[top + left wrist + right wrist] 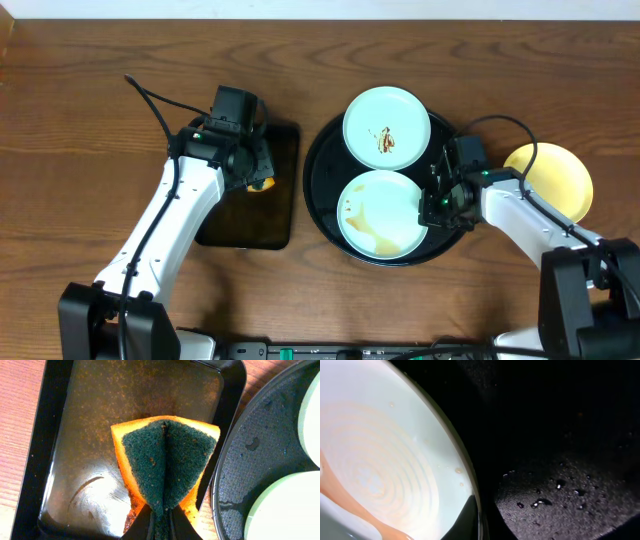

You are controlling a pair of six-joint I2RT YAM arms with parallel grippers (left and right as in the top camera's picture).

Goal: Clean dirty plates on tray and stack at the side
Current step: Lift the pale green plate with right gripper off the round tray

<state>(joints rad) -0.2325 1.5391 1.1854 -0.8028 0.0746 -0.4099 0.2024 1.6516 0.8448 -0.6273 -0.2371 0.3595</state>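
Note:
My right gripper will go up, carry the rim of the mint-white plate over the wood past the yellow plate and release, because that wood is to the gripper's right in the overhead view.
The round black tray point(322, 180) holds two mint-white plates. The far plate point(387, 127) has a small brown smear. The near plate point(380, 215) has a brown sauce streak along its left side. The yellow plate point(552, 178) lies on the bare wood to the right of the tray. My right gripper point(437, 203) is shut on the near plate's right rim; in the right wrist view the rim point(477, 510) runs between my fingers point(481, 525). My left gripper point(250, 168) is shut on an orange sponge point(165, 460) with a green scouring face, above the rectangular tray.
The smaller rectangular black tray point(270, 220), wet and speckled with brown point(100, 420), lies left of the round tray. The round tray's floor point(570, 485) carries water droplets. Bare wood tabletop point(80, 150) spreads to the far left and behind.

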